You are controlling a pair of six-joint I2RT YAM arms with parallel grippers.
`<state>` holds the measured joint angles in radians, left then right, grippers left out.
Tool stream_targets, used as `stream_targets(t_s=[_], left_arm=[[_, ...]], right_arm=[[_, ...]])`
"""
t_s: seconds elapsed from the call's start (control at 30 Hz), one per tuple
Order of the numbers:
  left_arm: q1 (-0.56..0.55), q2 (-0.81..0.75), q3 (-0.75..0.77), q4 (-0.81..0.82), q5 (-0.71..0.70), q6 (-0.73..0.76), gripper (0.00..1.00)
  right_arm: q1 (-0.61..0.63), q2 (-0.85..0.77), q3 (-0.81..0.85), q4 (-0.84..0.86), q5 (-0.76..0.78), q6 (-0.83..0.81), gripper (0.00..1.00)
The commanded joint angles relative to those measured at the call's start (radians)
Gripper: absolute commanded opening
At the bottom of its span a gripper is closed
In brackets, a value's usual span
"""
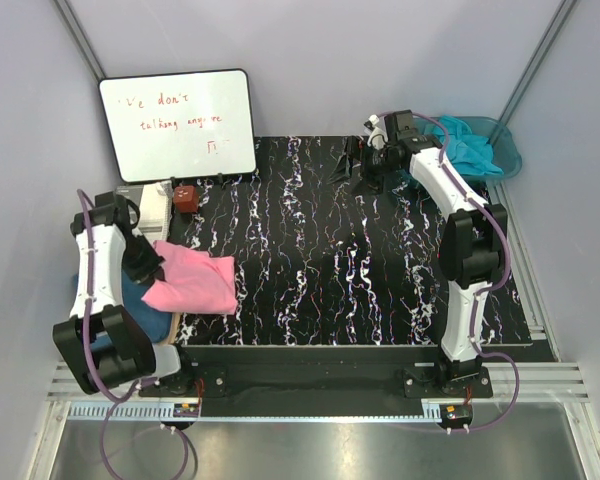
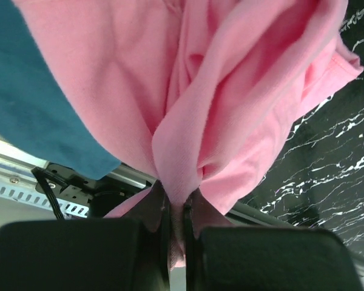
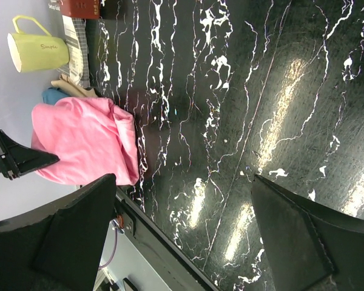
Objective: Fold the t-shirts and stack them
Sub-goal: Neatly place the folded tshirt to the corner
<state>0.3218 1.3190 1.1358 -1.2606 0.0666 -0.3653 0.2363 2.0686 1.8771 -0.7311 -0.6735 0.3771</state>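
The left gripper swings to the left in the top view next and draws the pink t-shirt over the blue shirt, because much of it overhangs bare marble.
A bright pink t-shirt lies bunched at the table's near left, partly over a dark blue shirt. My left gripper is shut on a fold of the pink shirt; in the left wrist view the jaws pinch the cloth, with the blue shirt beside it. My right gripper is open and empty over the back middle of the table, above the bare marble top. It sees the pink shirt far off. A turquoise shirt lies in the basin.
A teal plastic basin stands at the back right corner. A whiteboard leans at the back left, with a small red box before it. A yellow mug stands by the left wall. The black marbled table ends at a metal rail in front.
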Motion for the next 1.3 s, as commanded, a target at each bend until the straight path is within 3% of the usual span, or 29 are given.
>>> stream_targets(t_s=[0.0, 0.3, 0.5, 0.93, 1.27], left_arm=[[0.055, -0.056, -0.008, -0.014, -0.033, 0.016, 0.00], [0.209, -0.112, -0.045, 0.004, -0.028, -0.014, 0.00], [0.356, -0.122, 0.031, 0.036, -0.065, 0.011, 0.00], [0.491, -0.015, 0.148, 0.124, -0.125, 0.025, 0.00], [0.658, 0.057, 0.039, 0.208, -0.120, -0.023, 0.00]], right_arm=[[-0.003, -0.071, -0.001, 0.015, -0.015, -0.012, 1.00], [-0.006, -0.038, 0.017, 0.013, -0.032, 0.005, 1.00], [-0.005, -0.016, 0.004, 0.015, -0.038, 0.011, 1.00], [-0.005, -0.004, -0.041, 0.012, -0.052, 0.025, 1.00], [-0.006, 0.001, -0.065, 0.010, -0.060, 0.029, 1.00]])
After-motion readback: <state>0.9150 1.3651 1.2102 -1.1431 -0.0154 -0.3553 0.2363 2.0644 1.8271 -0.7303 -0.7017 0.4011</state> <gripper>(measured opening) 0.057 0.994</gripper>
